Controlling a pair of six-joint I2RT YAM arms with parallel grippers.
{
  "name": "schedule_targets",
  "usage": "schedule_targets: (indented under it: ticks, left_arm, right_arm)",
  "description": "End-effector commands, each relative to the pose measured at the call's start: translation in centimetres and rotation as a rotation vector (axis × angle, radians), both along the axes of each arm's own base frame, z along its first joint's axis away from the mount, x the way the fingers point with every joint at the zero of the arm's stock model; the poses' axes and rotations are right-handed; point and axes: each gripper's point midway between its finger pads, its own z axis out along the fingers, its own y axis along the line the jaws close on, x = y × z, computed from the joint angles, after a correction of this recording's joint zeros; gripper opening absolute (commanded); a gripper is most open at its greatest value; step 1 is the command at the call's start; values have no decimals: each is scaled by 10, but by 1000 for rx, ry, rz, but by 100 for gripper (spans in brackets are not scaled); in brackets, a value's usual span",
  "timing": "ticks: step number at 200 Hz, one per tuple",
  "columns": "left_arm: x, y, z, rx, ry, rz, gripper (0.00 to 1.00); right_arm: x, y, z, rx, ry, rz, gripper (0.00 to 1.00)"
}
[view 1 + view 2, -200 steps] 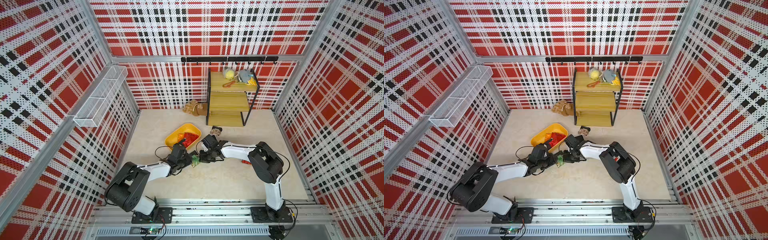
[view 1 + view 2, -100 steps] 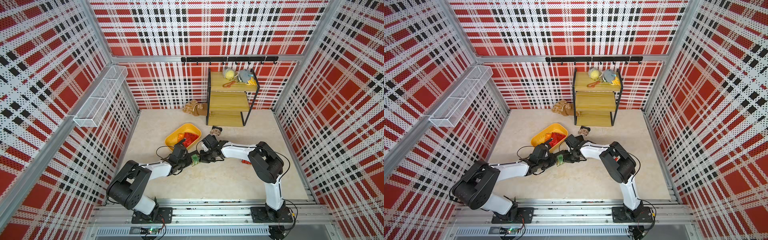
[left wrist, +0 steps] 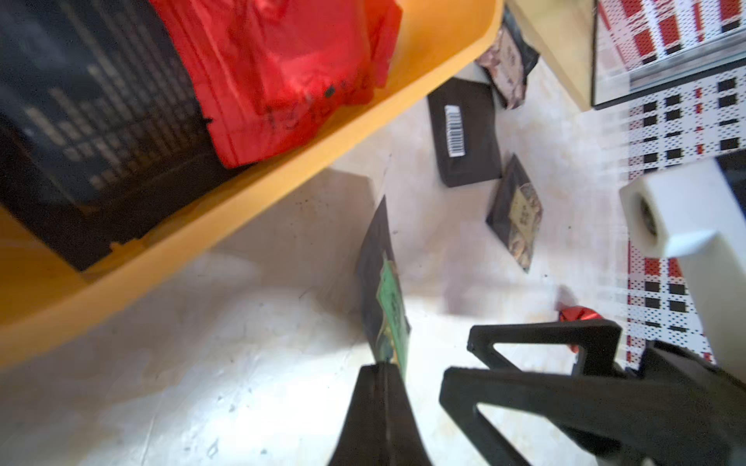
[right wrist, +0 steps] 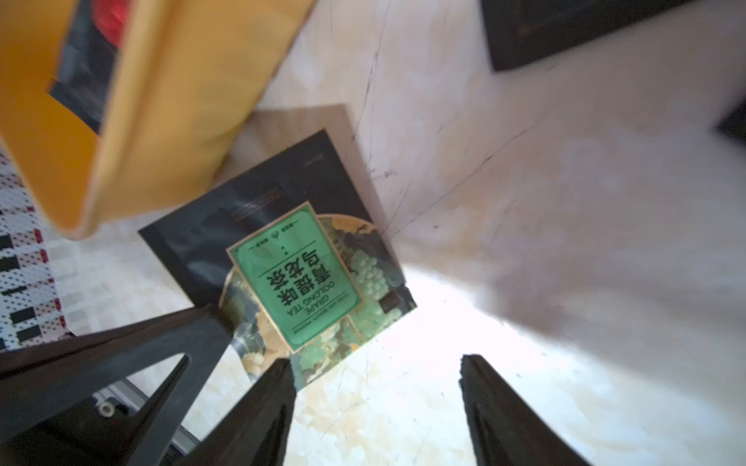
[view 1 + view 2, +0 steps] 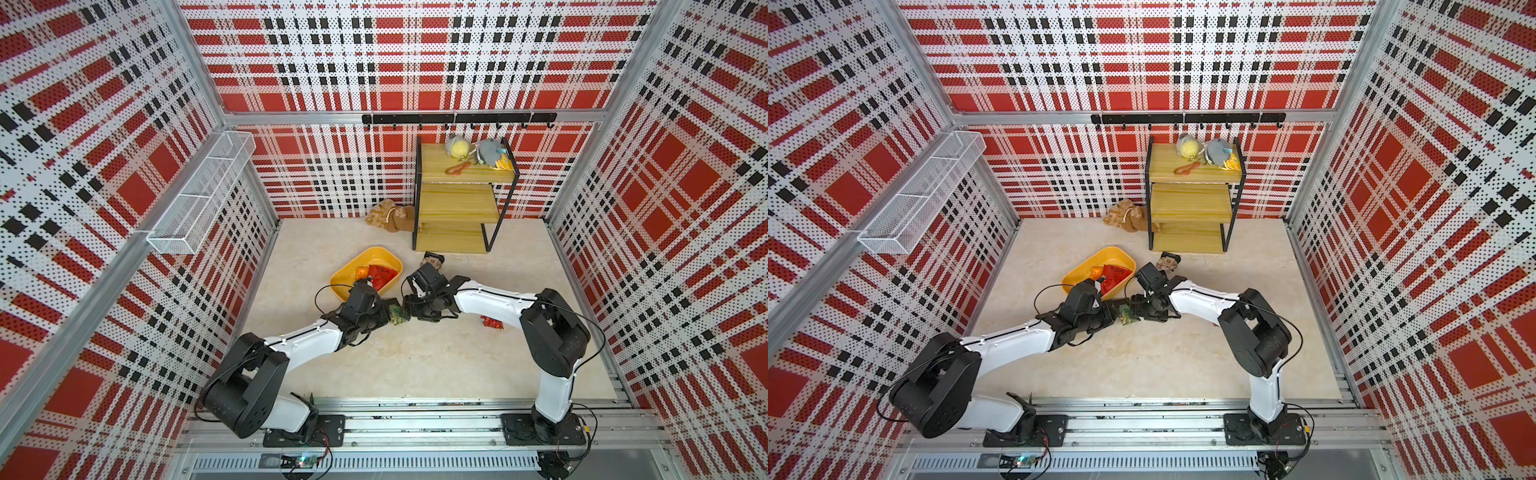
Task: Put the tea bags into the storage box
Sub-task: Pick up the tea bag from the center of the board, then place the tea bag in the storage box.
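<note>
Next, my left gripper will rise over the storage box's rim, move above the near end of the storage box (image 5: 376,254) and release the black tea bag, since it still hangs outside.
The yellow storage box (image 5: 376,254) (image 5: 1100,254) lies left of centre, with red tea bags (image 5: 381,274) and an orange one inside. Just in front of it my two grippers meet. My left gripper (image 3: 383,365) (image 5: 387,319) is shut on the edge of a black tea bag with a green label (image 3: 389,290) (image 4: 298,274) (image 5: 1127,314), holding it on edge above the floor. My right gripper (image 4: 375,363) (image 5: 409,312) stands open right beside that tea bag, nothing between its fingers. More tea bags lie on the floor: a black barcode one (image 3: 464,133), a gold-labelled one (image 3: 518,214) and a red one (image 5: 492,322).
A wooden tiered shelf (image 5: 457,203) with toys on top stands at the back, a tan plush toy (image 5: 390,216) beside it. Another black sachet (image 5: 432,259) lies in front of the shelf. A white mesh basket (image 5: 203,195) hangs on the left wall.
My left gripper has shut on the green-labelled tea bag, and my right gripper has opened and let go of it. Both arms have barely moved.
</note>
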Motion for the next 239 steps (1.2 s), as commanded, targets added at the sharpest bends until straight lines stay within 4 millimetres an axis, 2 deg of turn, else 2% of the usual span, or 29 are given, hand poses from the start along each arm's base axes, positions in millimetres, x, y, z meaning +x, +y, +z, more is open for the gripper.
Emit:
schedule_targets:
  ticks: [1, 42, 69, 83, 103, 126, 140, 144, 161, 221, 239]
  left_arm:
    - [4, -3, 30, -14, -48, -1, 0]
    - [20, 4, 83, -17, -130, 17, 0]
    - [40, 25, 113, -29, -180, 51, 0]
    - [50, 38, 118, -28, -191, 69, 0]
    - [64, 56, 114, -14, -185, 91, 0]
    - [77, 71, 103, 14, -167, 108, 0]
    - [81, 72, 96, 30, -156, 103, 0]
    - [86, 85, 94, 37, -151, 135, 0]
    - [89, 93, 82, 56, -128, 147, 0]
    - [89, 103, 55, 98, -84, 155, 0]
    - [87, 107, 53, 104, -79, 165, 30]
  right_arm:
    - [10, -28, 34, -13, -69, -76, 75]
    - [14, -84, 73, -97, -152, -145, 78]
    - [3, -124, 72, -224, -152, -171, 80]
    - [-4, -145, 66, -290, -136, -197, 90]
    - [-13, -166, 58, -303, -124, -246, 100]
    - [-23, -193, 53, -338, -112, -309, 100]
    - [-29, -209, 48, -376, -85, -346, 100]
    - [-30, -213, 47, -387, -81, -353, 100]
    - [-35, -229, 41, -447, -72, -377, 100]
    - [-43, -247, 16, -529, -4, -364, 100]
    - [-40, -248, 8, -515, 6, -360, 100]
